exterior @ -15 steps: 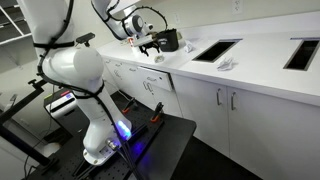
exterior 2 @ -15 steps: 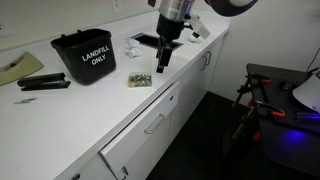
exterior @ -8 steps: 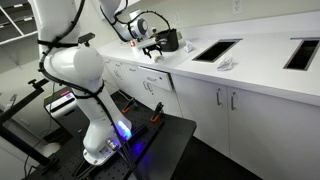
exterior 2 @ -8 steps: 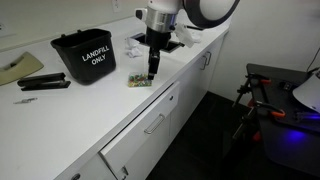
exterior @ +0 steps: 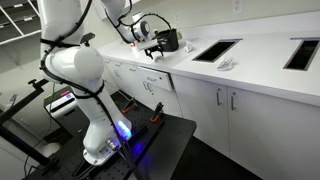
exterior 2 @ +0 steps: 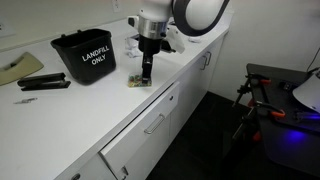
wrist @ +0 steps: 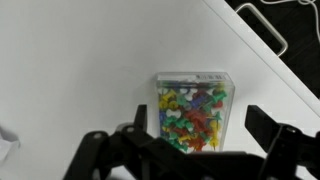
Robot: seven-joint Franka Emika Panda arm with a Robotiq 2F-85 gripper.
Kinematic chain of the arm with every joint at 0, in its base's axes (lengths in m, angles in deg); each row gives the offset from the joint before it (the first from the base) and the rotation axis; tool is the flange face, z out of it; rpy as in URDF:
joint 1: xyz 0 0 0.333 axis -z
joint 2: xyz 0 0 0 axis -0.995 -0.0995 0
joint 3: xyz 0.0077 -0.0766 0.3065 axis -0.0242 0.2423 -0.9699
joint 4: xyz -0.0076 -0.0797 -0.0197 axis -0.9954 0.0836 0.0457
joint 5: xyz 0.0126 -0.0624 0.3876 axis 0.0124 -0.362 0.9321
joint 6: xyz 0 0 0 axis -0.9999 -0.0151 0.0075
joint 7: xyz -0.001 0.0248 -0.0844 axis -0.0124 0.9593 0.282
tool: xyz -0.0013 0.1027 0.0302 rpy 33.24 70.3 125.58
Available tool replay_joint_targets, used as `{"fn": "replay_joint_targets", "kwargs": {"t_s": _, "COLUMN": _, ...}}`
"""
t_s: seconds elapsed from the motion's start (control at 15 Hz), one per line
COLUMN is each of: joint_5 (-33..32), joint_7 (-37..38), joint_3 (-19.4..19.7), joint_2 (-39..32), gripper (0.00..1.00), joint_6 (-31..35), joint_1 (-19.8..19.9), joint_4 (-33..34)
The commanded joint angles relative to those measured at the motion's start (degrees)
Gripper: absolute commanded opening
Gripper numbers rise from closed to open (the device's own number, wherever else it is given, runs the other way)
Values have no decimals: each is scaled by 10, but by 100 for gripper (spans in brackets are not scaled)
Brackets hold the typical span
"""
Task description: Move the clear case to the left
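Note:
My gripper's open fingers already have the clear case (exterior 2: 138, 81) (wrist: 195, 110) between them. Next I need to move my gripper down so they go along both its sides and close there.
The clear case (wrist: 195, 110), a small transparent box full of coloured pushpins, lies on the white counter (wrist: 70, 70). In an exterior view it sits near the counter's front edge (exterior 2: 137, 82). My gripper (wrist: 200, 132) is open and hangs right above the case. One finger (wrist: 139, 120) is on its left and the other finger (wrist: 262, 124) is on its right, both apart from it. In an exterior view the gripper (exterior 2: 147, 72) points straight down just over the case. In an exterior view (exterior: 152, 47) the case is plain to make out, with its coloured pins showing under the gripper.
A black bin marked LANDFILL ONLY (exterior 2: 85, 56) stands behind and left of the case. Dark tools (exterior 2: 42, 83) lie farther left. Rectangular counter openings (exterior: 215, 50) (exterior: 303, 53) are to the right. The counter's front edge is close.
The gripper has moved left along the counter and come down, from close by to right over the case. The case has not moved.

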Motion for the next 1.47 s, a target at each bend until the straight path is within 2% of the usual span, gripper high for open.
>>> {"fn": "replay_joint_targets", "kwargs": {"t_s": 0.0, "joint_5": -32, "joint_7": 12, "joint_3": 24, "joint_2": -22, "gripper": 100, "joint_6": -27, "joint_1": -22, "joint_4": 39}}
{"fn": "replay_joint_targets", "kwargs": {"t_s": 0.33, "joint_5": -41, "joint_7": 6, "joint_3": 28, "joint_2": -47, "gripper": 100, "joint_6": -32, "joint_1": -28, "joint_4": 68}}
{"fn": "replay_joint_targets", "kwargs": {"t_s": 0.4, "joint_5": -42, "joint_7": 6, "joint_3": 29, "joint_2": -51, "gripper": 89, "joint_6": -34, "joint_1": -28, "joint_4": 72}}
{"fn": "replay_joint_targets", "kwargs": {"t_s": 0.47, "joint_5": -42, "joint_7": 6, "joint_3": 29, "joint_2": -54, "gripper": 74, "joint_6": -34, "joint_1": -29, "joint_4": 75}}
{"fn": "replay_joint_targets", "kwargs": {"t_s": 0.67, "joint_5": -42, "joint_7": 7, "joint_3": 30, "joint_2": -58, "gripper": 51, "joint_6": -36, "joint_1": -31, "joint_4": 82}}
{"fn": "replay_joint_targets", "kwargs": {"t_s": 1.13, "joint_5": -52, "joint_7": -4, "joint_3": 25, "joint_2": -57, "gripper": 49, "joint_6": -48, "joint_1": -36, "joint_4": 96}}
{"fn": "replay_joint_targets", "kwargs": {"t_s": 1.4, "joint_5": -63, "joint_7": -57, "joint_3": 8, "joint_2": -68, "gripper": 49, "joint_6": -80, "joint_1": -31, "joint_4": 124}}
